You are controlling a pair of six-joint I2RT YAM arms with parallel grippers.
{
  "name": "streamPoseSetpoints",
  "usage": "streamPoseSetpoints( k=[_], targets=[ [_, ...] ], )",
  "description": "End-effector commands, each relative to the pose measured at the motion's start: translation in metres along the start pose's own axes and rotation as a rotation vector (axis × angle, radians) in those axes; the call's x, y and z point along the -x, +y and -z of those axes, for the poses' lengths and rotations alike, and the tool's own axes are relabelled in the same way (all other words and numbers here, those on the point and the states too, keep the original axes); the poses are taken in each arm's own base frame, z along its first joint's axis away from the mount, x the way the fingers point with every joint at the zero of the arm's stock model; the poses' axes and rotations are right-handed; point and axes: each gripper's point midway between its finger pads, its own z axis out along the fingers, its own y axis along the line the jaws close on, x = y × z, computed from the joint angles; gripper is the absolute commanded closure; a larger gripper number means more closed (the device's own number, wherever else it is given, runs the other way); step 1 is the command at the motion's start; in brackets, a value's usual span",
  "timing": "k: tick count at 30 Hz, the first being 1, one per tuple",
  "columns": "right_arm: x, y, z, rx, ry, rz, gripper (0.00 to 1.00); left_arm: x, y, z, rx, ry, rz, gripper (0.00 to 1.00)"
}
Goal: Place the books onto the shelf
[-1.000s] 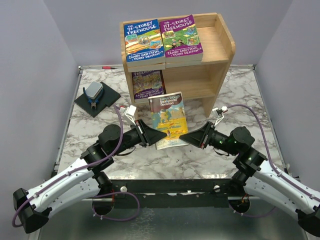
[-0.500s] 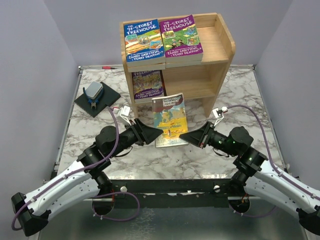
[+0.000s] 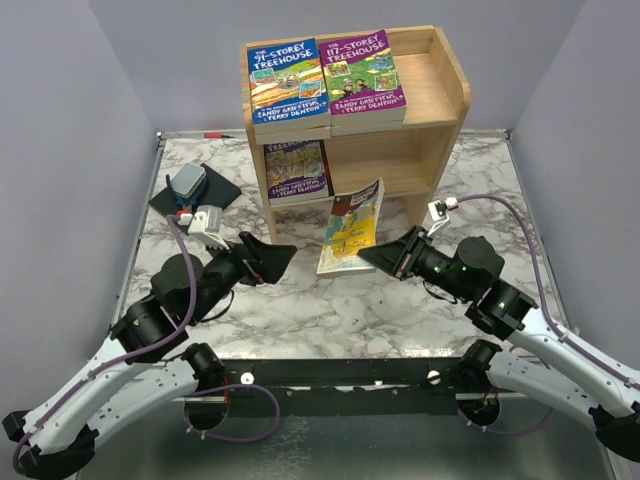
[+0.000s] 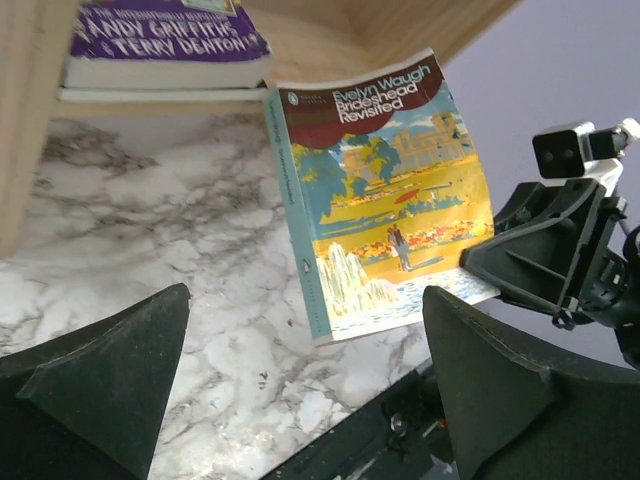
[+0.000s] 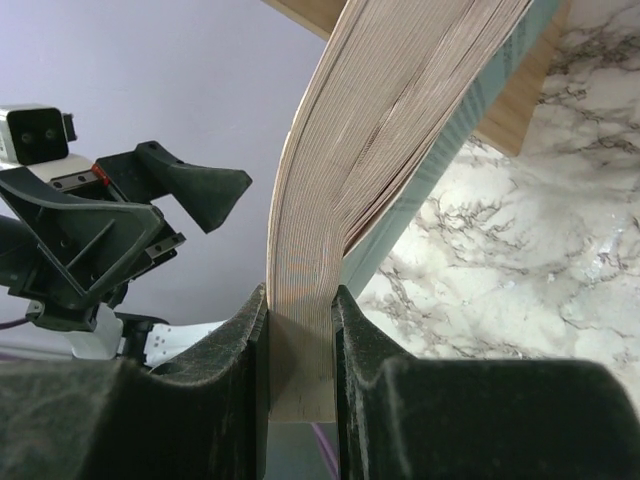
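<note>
The lower-level purple book [image 3: 297, 168] lies uncovered outward of the robot's right gripper, to the gripper's left in the top view, so the right gripper will move "Brideshead Revisited" that way onto it and release.
The wooden shelf [image 3: 440, 90] stands at the back. A blue book [image 3: 288, 78] and a purple book [image 3: 365, 72] lie flat on its top, and another purple one [image 3: 296, 170] lies on the lower tier at the left. My right gripper [image 3: 372, 256] is shut on the near corner of a yellow-and-teal "Brideshead Revisited" book [image 3: 352, 228], which is tilted up just in front of the shelf. In the right wrist view the jaws [image 5: 300, 300] pinch its page block [image 5: 400, 110]. My left gripper [image 3: 272, 260] is open, to the left of that book [image 4: 385, 190] and apart from it, empty.
A black square pad with a blue-grey tool [image 3: 190, 190] lies at the back left of the marble table [image 3: 300, 310]. The shelf's left side panel [image 4: 30, 120] is close ahead of the left gripper. Walls close in the left, right and back.
The left gripper opened, let go of the Brideshead book and drew back to the left. The right gripper tilted the book to a slant and carried it slightly toward the shelf.
</note>
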Motion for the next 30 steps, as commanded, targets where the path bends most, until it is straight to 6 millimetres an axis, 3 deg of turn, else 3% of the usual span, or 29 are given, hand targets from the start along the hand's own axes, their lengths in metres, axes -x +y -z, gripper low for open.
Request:
streamPoseSetpoints(
  k=[1,7,17,30],
  targets=[
    [0.052,0.064,0.002,0.163,-0.154,0.073,0.99,0.023,0.023,0.02,0.13,-0.047,-0.143,0.01],
    [0.068,0.083,-0.005,0.194,-0.183,0.105,0.99,0.038,0.023,0.033,0.147,-0.073,-0.215,0.01],
    [0.074,0.094,-0.031,0.226,-0.18,0.097,0.99,0.03,0.032,0.036,0.156,-0.056,-0.259,0.01],
    [0.081,0.086,-0.073,0.227,-0.225,0.036,0.99,0.029,0.041,0.042,0.162,-0.062,-0.333,0.01]
  ],
)
